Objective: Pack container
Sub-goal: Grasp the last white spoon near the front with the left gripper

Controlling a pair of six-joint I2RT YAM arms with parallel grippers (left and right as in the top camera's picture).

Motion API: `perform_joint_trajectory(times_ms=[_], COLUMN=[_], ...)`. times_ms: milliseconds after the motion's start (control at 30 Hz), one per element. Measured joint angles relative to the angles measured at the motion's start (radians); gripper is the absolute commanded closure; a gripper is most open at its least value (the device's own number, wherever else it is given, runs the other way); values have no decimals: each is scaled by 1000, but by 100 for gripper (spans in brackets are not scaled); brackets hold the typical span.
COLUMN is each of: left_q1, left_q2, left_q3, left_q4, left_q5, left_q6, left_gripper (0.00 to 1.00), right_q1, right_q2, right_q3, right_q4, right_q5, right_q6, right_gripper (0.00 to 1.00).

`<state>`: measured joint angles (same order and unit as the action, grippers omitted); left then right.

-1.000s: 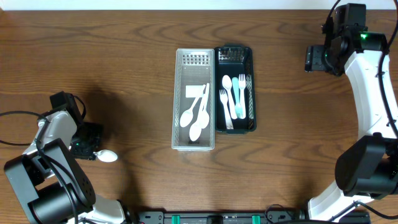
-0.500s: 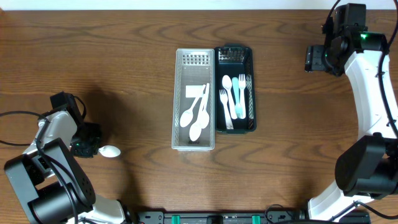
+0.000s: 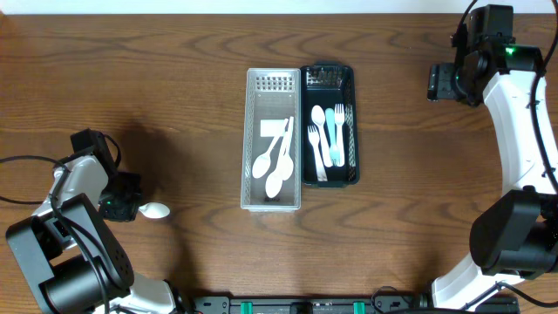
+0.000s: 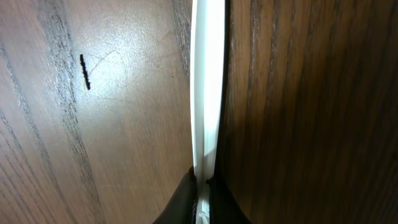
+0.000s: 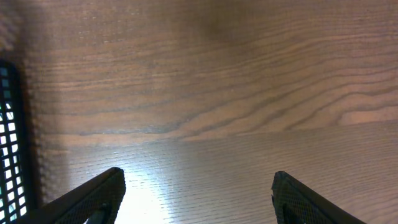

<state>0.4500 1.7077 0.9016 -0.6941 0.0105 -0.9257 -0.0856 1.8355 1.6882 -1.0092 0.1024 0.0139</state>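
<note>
The white spoon goes up in my left gripper next and crosses over to the gray container point(image 3: 253, 139), where the gripper releases the handle inside.
A white plastic spoon point(image 3: 154, 210) lies at the table's left front; its handle point(image 4: 208, 93) runs straight up the left wrist view. My left gripper point(image 4: 201, 199) is shut on that handle, the two dark jaws pinching it at the bottom of the frame. In the overhead view the left gripper point(image 3: 122, 202) sits just left of the spoon's bowl. The gray container point(image 3: 253, 139) in the middle holds white spoons. Beside it the dark green container point(image 3: 352, 83) holds forks and a spoon. My right gripper point(image 5: 198, 193) stands open above bare wood, far right and back point(image 3: 443, 83).
The dark mesh wall of the green container point(image 5: 7, 137) shows at the left edge of the right wrist view. A short black mark point(image 4: 84, 71) is on the wood near the spoon handle. Cables trail off the table's left front.
The left jaws have closed onto the spoon's handle. The spoon has shifted slightly right and up on the table. The right arm has stayed still.
</note>
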Motion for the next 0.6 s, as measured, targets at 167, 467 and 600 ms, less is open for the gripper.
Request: perform_joint_trajectory(times_ms=[167,467,600], left_q1=[0,-56,-160], left_q2=[0,-14,-87], left_q3=[0,88,190], left_q4=[-1,-161,-239], left_q5=[0,-11,-12], left_q6=[33,173,250], left_gripper=[94,95,94], right_q1=[0,0,0], right_q2=[0,0,0], right_q3=[0,0,0], right_q4=[0,5,11], right_q5=[0,0,0], right_q6=[0,0,0], right_gripper=[21,21,21])
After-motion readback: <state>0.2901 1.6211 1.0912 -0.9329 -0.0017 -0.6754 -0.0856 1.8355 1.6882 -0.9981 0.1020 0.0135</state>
